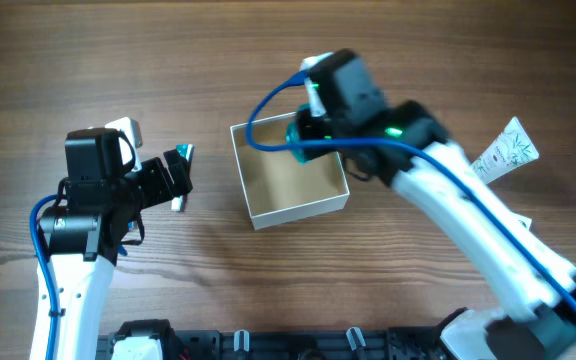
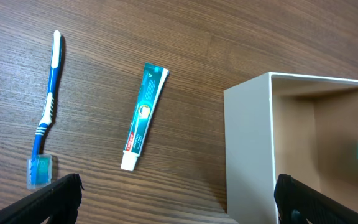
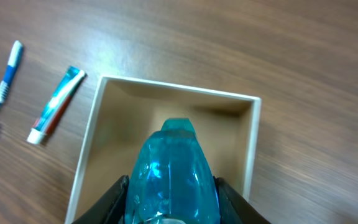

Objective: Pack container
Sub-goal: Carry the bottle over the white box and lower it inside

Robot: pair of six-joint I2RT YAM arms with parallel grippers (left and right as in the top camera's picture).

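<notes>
The far corner of the box shows its tan inside empty, so I will move my right gripper toward the box's side by the toothpaste [image 3: 56,106] next and lower it into that corner.
The container [image 1: 298,211] is a small white box with a tan inside, at the table's middle. My right gripper [image 1: 306,125] is shut on a clear blue bottle [image 3: 173,168] and holds it over the box's far right part, above the open top [image 3: 179,89]. My left gripper [image 2: 179,208] is open and empty, above the wood just left of the box wall [image 2: 247,137]. A teal toothpaste tube [image 2: 145,118] and a blue toothbrush [image 2: 47,106] lie on the wood left of the box. Both also show in the right wrist view, toothpaste [image 3: 56,106] and toothbrush [image 3: 2,87].
A white printed tube [image 1: 505,150] stands upright on the table at the far right. In the overhead view my left gripper [image 1: 176,177] covers most of the toothpaste. The right arm reaches in from the lower right.
</notes>
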